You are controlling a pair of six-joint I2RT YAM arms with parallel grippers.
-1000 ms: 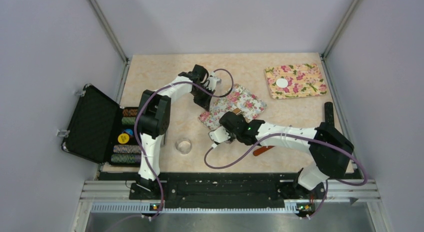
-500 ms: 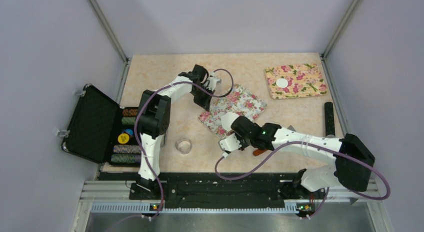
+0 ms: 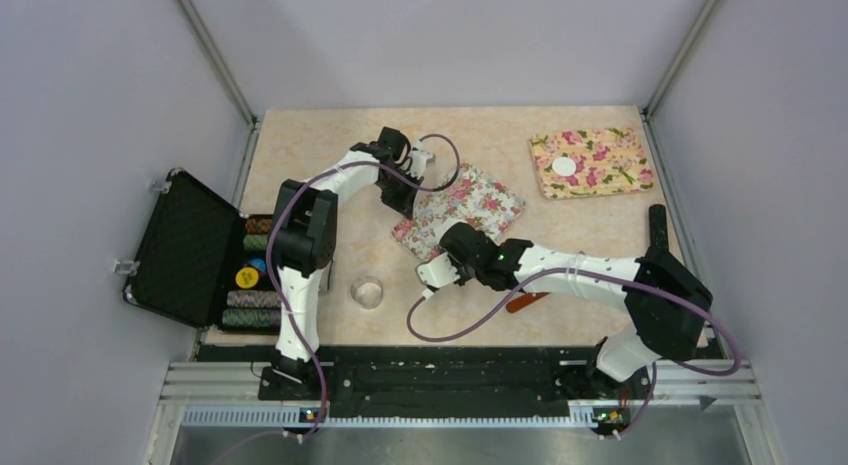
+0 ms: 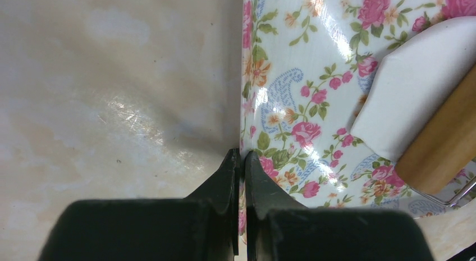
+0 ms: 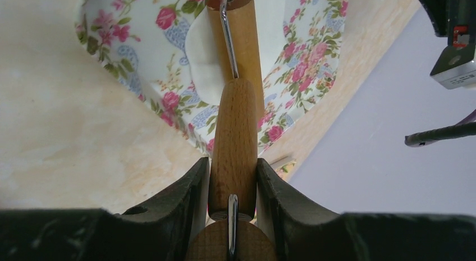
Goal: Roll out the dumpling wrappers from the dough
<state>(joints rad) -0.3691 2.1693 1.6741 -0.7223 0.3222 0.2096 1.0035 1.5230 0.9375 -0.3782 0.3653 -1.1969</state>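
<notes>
I should carry the roller (image 5: 238, 31) to the right in the top view with my right gripper and let go of it on the bare tabletop between the mats, because the dough is flat.
A flat white dumpling wrapper (image 3: 565, 166) lies on the far right floral mat (image 3: 600, 175). The dough (image 4: 412, 98), pressed fairly flat, lies on the middle floral mat (image 3: 475, 200) under a wooden roller (image 5: 238, 31). My right gripper (image 5: 233, 163) is shut on the roller's wooden handle (image 5: 234, 126); in the top view it (image 3: 457, 240) is over the mat's near corner. My left gripper (image 4: 242, 155) is shut on that mat's left edge (image 4: 247, 92); in the top view it (image 3: 400, 193) is beside the mat. The dough (image 5: 203, 64) also shows beside the roller in the right wrist view.
An open black case (image 3: 185, 250) with stacks of chips (image 3: 250, 275) stands at the left edge. A small clear glass bowl (image 3: 368, 292) sits near the left arm. An orange tool (image 3: 527, 302) lies under the right arm. A black bar (image 3: 657, 225) lies at the right edge.
The right gripper drew the roller back toward the near right, then pushed it forward again over the dough. The left gripper and the mat edge shifted slightly left.
</notes>
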